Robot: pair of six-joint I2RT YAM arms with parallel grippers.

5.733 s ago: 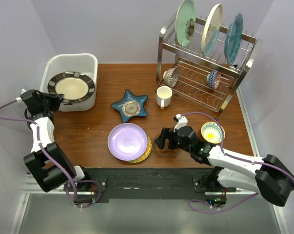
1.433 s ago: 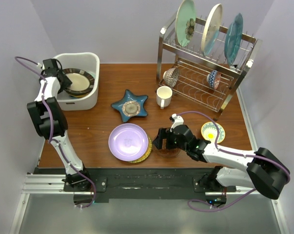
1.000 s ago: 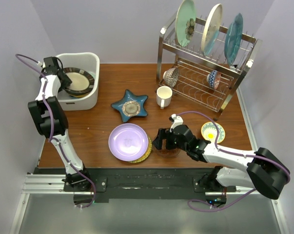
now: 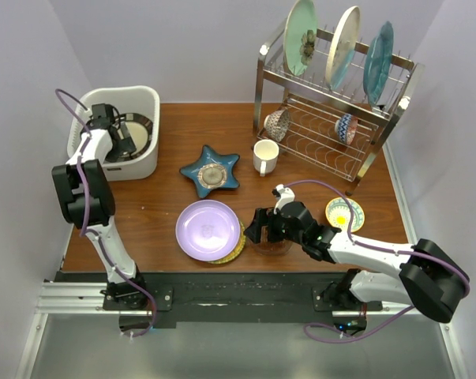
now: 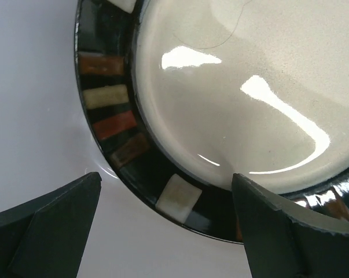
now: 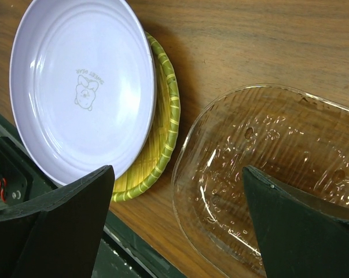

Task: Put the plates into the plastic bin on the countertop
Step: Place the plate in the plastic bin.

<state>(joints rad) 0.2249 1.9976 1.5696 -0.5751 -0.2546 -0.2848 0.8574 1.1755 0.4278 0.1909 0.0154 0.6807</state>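
Note:
The left gripper lifts from the bin (image 4: 143,96) and lowers onto the star dish's point by the lavender plate next, as the bin already holds the cream plate.
The black-rimmed cream plate (image 4: 140,134) (image 5: 232,104) lies inside the white plastic bin (image 4: 143,96). My left gripper (image 4: 118,133) (image 5: 166,191) stands open just over the plate's near rim, touching nothing. A lavender plate (image 4: 207,229) (image 6: 81,87) rests on a yellow woven plate (image 6: 161,130) on the countertop (image 4: 155,209). The right gripper (image 4: 263,229) (image 6: 179,179) is open above the left edge of a clear glass dish (image 6: 267,168). A blue star dish (image 4: 211,173) sits mid-table. Three plates stand in the rack: pale green (image 4: 301,35), cream (image 4: 342,47), blue (image 4: 377,51).
The steel wire dish rack (image 4: 324,138) fills the back right, with two small bowls (image 4: 278,124) on its lower shelf. A white mug (image 4: 264,155) stands beside it. A small yellow-patterned bowl (image 4: 344,212) sits near the right arm. Walls close in on both sides.
The left gripper has opened and let go of the black-rimmed plate, which now lies lower in the bin. The gripper has shifted right over the bin. The right arm has barely moved.

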